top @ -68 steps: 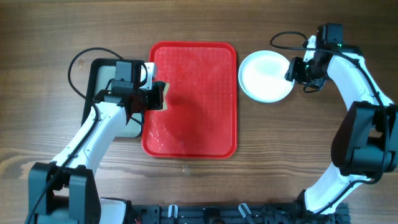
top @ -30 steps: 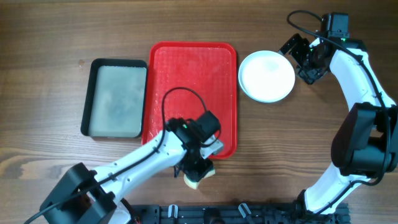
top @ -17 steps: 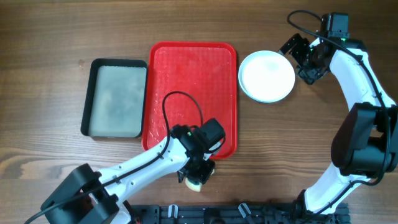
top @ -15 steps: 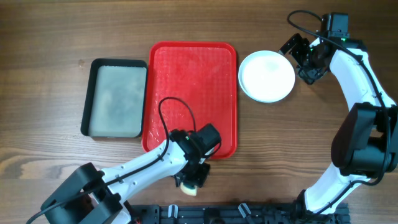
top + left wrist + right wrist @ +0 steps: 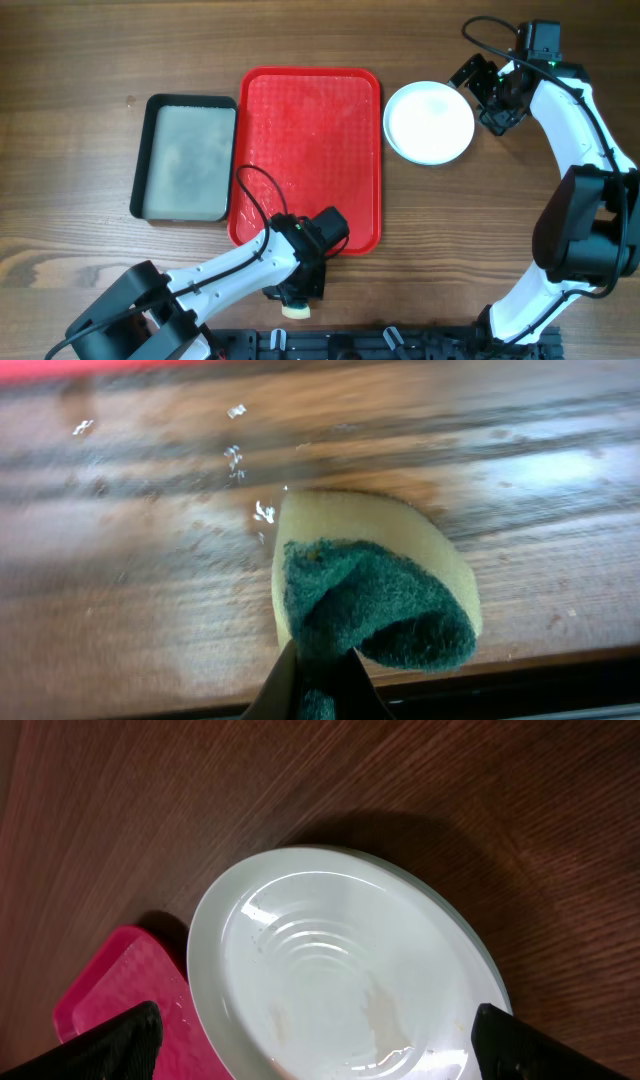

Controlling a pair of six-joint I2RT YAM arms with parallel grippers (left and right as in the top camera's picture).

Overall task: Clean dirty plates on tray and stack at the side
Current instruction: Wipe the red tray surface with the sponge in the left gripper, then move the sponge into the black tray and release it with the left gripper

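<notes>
The sponge goes up, outward and to the left in the overhead view with my left gripper next, and comes free on the grey tray's bottom, since the red tray [image 5: 310, 160] is bare.
The red tray [image 5: 310, 160] lies bare in the middle of the table, with water drops on it. Right of it on the wood sits a white plate [image 5: 429, 122], wet and faintly streaked [image 5: 340, 970], with a thin pale rim showing beneath it. My right gripper [image 5: 478, 95] hovers open just past the plate's right rim, its black fingertips [image 5: 110, 1045] wide apart. My left gripper [image 5: 298, 298] is at the table's front edge, shut on a yellow sponge with a green scouring face [image 5: 375, 595], which rests on the wet wood.
A black-rimmed grey tray [image 5: 185, 158] stands left of the red tray. The sponge [image 5: 296, 311] is close to the table's front edge, with the dark base rail just beyond it. Water drops [image 5: 262, 512] dot the wood.
My left arm has swung from the red tray's left edge to the front of the red tray, then drawn the sponge toward the table's front edge. The right gripper has backed off the plate's rim and opened wide.
</notes>
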